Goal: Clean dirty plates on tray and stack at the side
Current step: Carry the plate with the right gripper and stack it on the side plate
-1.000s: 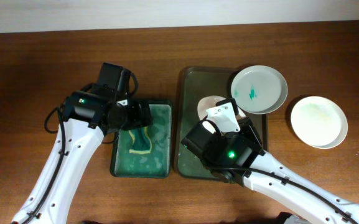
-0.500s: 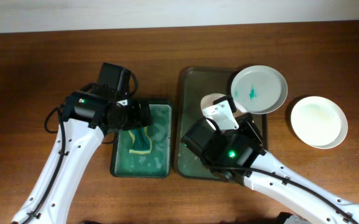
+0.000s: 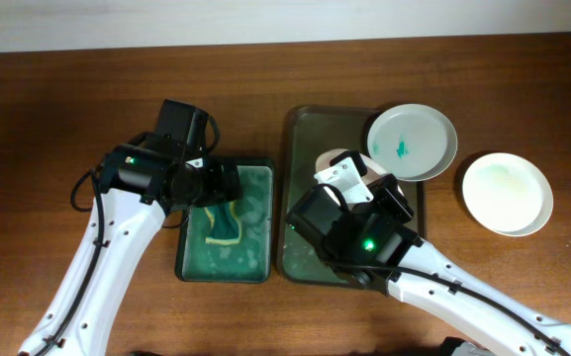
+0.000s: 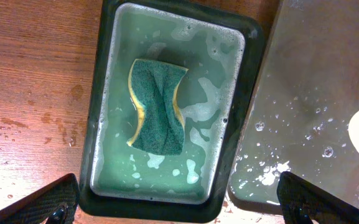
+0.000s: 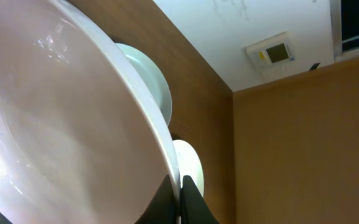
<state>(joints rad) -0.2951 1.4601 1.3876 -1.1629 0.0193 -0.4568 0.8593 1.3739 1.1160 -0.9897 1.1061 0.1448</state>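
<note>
The plate in the robot's right gripper looks free of stains, so the right gripper needs to go to the right in the overhead view and down next, and release its plate onto the third plate (image 3: pixel 508 194) (image 5: pixel 190 163).
My right gripper (image 5: pixel 179 186) is shut on the rim of a white plate (image 5: pixel 61 124) and holds it tilted over the dark tray (image 3: pixel 301 138); the plate shows partly behind the arm in the overhead view (image 3: pixel 331 160). A second plate (image 3: pixel 412 142) with teal-green stains lies on the tray's far right corner. A third plate (image 3: pixel 507 193) lies on the table to the right of the tray. My left gripper (image 4: pixel 179 208) is open above the near edge of the green basin (image 4: pixel 104 112), clear of the green-and-yellow sponge (image 4: pixel 158 107) lying in the water.
The sponge basin (image 3: pixel 188 267) stands just left of the tray on the wooden table. Water drops lie on the tray floor (image 4: pixel 303 124) and on the wood (image 4: pixel 23 124) left of the basin.
My right arm has shifted slightly up and left over the tray with the plate in it. The left arm has not moved.
</note>
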